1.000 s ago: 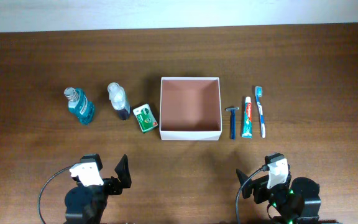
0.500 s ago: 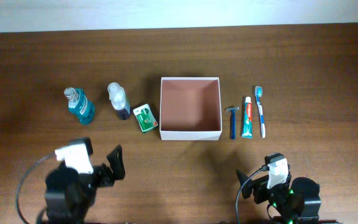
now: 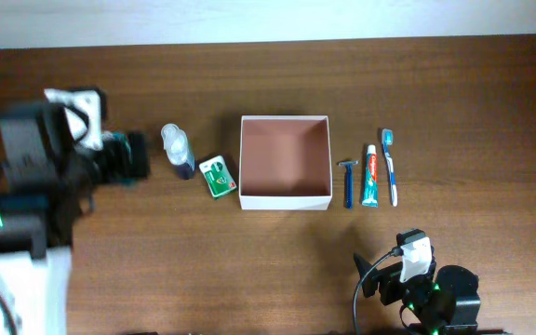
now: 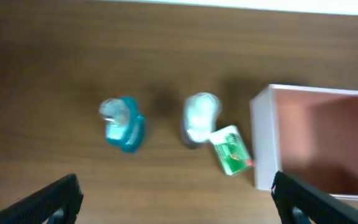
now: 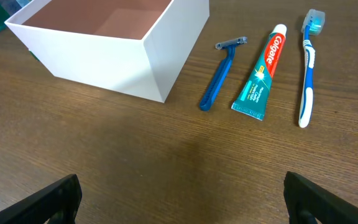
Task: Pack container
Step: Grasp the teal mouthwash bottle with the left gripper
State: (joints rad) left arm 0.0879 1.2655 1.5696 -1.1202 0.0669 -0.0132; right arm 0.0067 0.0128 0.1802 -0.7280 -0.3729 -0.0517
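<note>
My open left gripper moves down onto that top next, as its fingers are still high above the capped top of the blue mouthwash bottle [image 4: 123, 124].
The container [image 3: 285, 202], a square white-walled box with a pinkish-brown floor, stands mid-table and holds nothing; it also shows in the left wrist view [image 4: 263, 143] and the right wrist view [image 5: 104, 62]. My left gripper [image 3: 127, 156] is open and empty, raised above the blue mouthwash bottle [image 4: 123, 124], which it mostly hides from overhead. Its fingertips [image 4: 179, 202] frame the bottle, a clear white-capped bottle [image 4: 199, 118] and a green packet [image 4: 232, 149]. My right gripper [image 3: 372, 276] is open and empty near the front edge, its jaws [image 5: 179, 199] over bare wood.
Right of the container lie a blue razor [image 3: 348, 181], a toothpaste tube [image 3: 370, 177] and a blue toothbrush [image 3: 391, 167], side by side. The clear bottle [image 3: 177, 152] and green packet [image 3: 218, 176] sit left of the container.
My left arm has risen from its place at the front left and swung away from the front edge, over the mouthwash bottle. The right arm has not moved.
</note>
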